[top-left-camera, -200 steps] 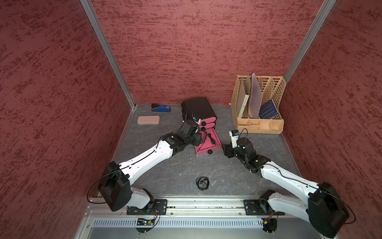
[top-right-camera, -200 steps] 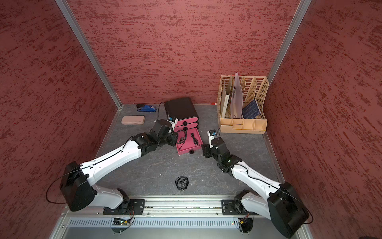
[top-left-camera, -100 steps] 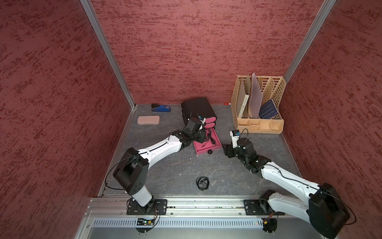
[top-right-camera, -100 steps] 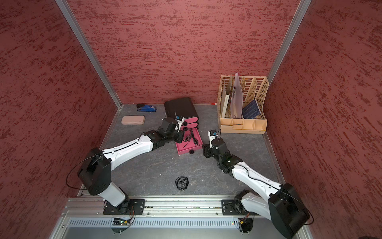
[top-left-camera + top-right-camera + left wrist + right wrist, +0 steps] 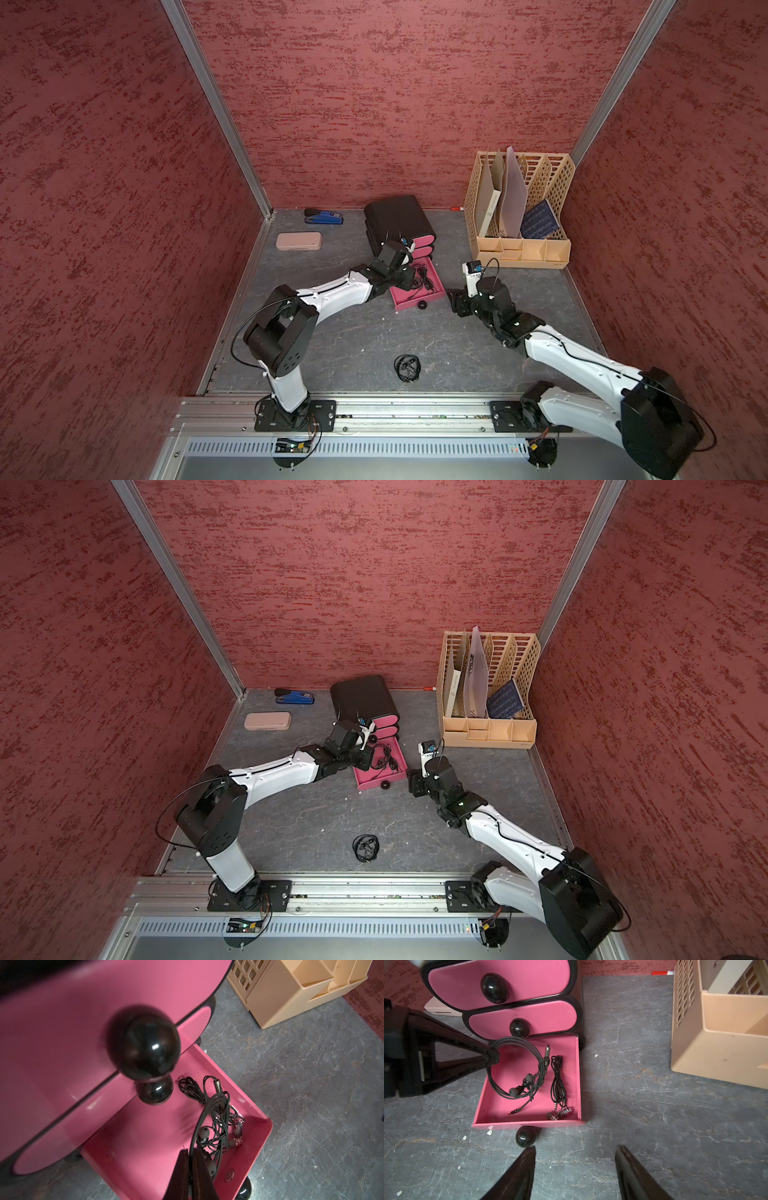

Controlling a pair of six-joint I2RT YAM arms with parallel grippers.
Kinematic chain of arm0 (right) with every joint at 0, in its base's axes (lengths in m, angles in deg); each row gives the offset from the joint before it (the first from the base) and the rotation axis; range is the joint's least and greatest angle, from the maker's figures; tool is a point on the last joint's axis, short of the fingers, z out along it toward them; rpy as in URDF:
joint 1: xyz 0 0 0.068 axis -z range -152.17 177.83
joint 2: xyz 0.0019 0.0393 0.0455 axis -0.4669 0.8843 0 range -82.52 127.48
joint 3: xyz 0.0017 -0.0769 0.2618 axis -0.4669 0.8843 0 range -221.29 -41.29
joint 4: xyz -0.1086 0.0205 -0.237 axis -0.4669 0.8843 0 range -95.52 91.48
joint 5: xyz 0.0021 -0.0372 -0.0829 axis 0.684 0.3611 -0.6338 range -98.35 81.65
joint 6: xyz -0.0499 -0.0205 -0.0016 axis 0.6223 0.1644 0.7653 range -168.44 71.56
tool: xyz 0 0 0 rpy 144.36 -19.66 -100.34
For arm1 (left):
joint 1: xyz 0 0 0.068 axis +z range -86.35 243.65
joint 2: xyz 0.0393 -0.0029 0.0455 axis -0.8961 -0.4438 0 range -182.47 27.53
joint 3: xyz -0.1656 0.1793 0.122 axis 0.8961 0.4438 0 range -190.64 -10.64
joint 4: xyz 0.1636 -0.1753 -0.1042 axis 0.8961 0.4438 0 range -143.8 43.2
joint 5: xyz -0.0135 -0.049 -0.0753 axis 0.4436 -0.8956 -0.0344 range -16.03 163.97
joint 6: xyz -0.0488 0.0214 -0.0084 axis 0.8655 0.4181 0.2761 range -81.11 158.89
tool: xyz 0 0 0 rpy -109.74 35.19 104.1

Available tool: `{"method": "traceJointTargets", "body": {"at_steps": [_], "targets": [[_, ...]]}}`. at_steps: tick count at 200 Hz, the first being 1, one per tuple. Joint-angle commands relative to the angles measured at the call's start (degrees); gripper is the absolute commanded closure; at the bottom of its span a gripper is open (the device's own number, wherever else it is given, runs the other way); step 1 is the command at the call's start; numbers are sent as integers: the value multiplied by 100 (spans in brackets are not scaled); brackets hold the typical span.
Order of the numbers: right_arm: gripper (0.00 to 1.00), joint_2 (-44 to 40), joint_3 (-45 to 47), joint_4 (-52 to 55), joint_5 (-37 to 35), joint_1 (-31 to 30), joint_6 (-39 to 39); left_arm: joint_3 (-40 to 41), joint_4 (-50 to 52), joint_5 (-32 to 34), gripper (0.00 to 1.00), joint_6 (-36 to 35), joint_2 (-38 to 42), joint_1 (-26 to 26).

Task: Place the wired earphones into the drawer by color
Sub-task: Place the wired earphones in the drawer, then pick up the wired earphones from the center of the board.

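Observation:
The loop is already hanging inside the tray, so my left gripper will stay above the open bottom drawer (image 5: 412,293) (image 5: 164,1130) next and open its fingers to release the black coil.
The drawer cabinet (image 5: 397,216) is black with pink drawer fronts. Its bottom drawer (image 5: 500,1105) is pulled out. My left gripper (image 5: 493,1056) is over that drawer's rear left part, shut on a black wired earphone coil (image 5: 517,1043). The coil hangs down into the tray, and the left wrist view shows its cable (image 5: 199,1122) pinched between the jaws. Another black earphone (image 5: 558,1084) lies inside along the right wall. One more black coil (image 5: 407,368) lies on the table near the front. My right gripper (image 5: 575,1153) is open and empty, just to the right of the open drawer's front corner.
A beige lattice file rack (image 5: 519,245) stands at the back right, close to the right arm. A pink flat case (image 5: 299,241) and a blue stapler (image 5: 324,216) lie at the back left. The two upper drawers (image 5: 500,982) are shut.
My left arm has moved down and a little sideways, lowering the black coil towards the open bottom drawer. The right arm has stayed still.

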Motion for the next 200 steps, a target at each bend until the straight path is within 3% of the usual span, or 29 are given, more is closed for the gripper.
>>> {"method": "traceJointTargets", "body": {"at_steps": [1, 49, 65, 89, 141, 171, 200], "targets": [[35, -84, 70, -179, -120, 28, -34, 144, -242, -163, 100, 135, -113, 58], [35, -75, 70, -188, -97, 30, -38, 256, -230, -211, 100, 264, -168, 130], [35, -75, 70, -201, -74, 28, -38, 234, -150, -210, 71, 347, -117, 178], [35, -83, 70, -214, 26, 35, 8, 256, -6, -152, 44, 471, 79, 233], [34, -106, 44, -282, 576, 30, 132, 708, 101, 99, 20, 702, 957, 286], [34, -32, -91, -78, 1013, 25, -30, 1187, 111, 144, 0, 759, 1648, 346], [34, -90, -115, 132, 1498, 24, -245, 1741, 113, 3, 0, 786, 2443, 545]]}}
